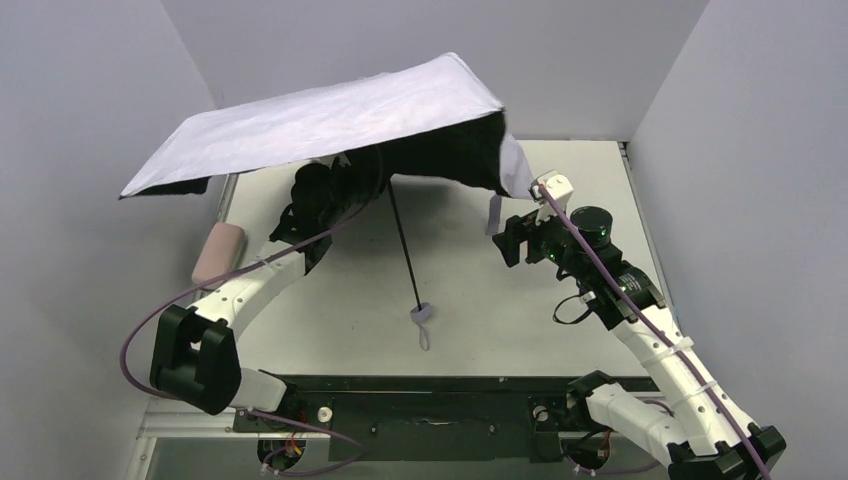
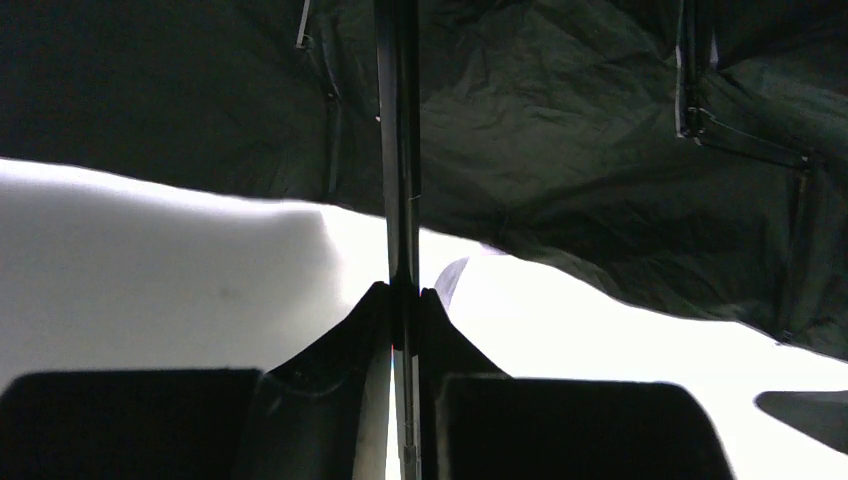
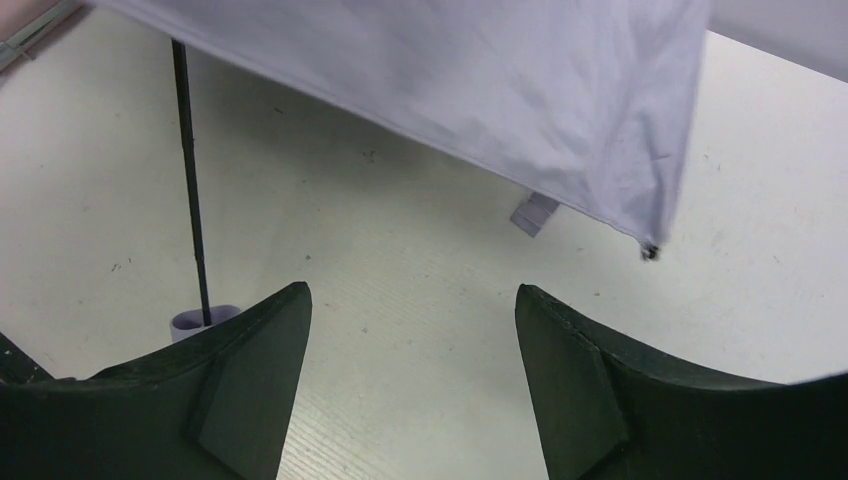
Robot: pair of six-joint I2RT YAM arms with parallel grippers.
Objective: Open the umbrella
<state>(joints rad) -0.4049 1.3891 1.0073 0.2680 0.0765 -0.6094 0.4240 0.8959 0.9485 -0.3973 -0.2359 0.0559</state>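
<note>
The umbrella's canopy is only partly spread and its ribs are still bent, so my right gripper needs to reach in under it, while my left gripper should go down a little, put the small lilac handle [image 1: 421, 313] on the tabletop and then let go of the umbrella's stem.
The umbrella [image 1: 330, 120] stands spread above the table, lilac-white fabric on top and black underneath. Its thin black shaft [image 1: 403, 245] slopes down to the small lilac handle [image 1: 421, 313], which is near the table. My left gripper [image 2: 404, 295] is shut on the shaft [image 2: 398, 150] under the black inner fabric [image 2: 560, 130]; in the top view the canopy hides its fingers. My right gripper [image 3: 412, 300] is open and empty, well above the table beside the canopy's right edge [image 3: 500, 90]. A small strap tab [image 3: 534, 213] hangs from that edge.
A pale pink-beige oblong case [image 1: 218, 252] lies at the table's left side beside the left arm. Grey walls close in on the left, back and right. The canopy reaches past the table's left edge. The right arm [image 1: 640, 300] slants in from the right.
</note>
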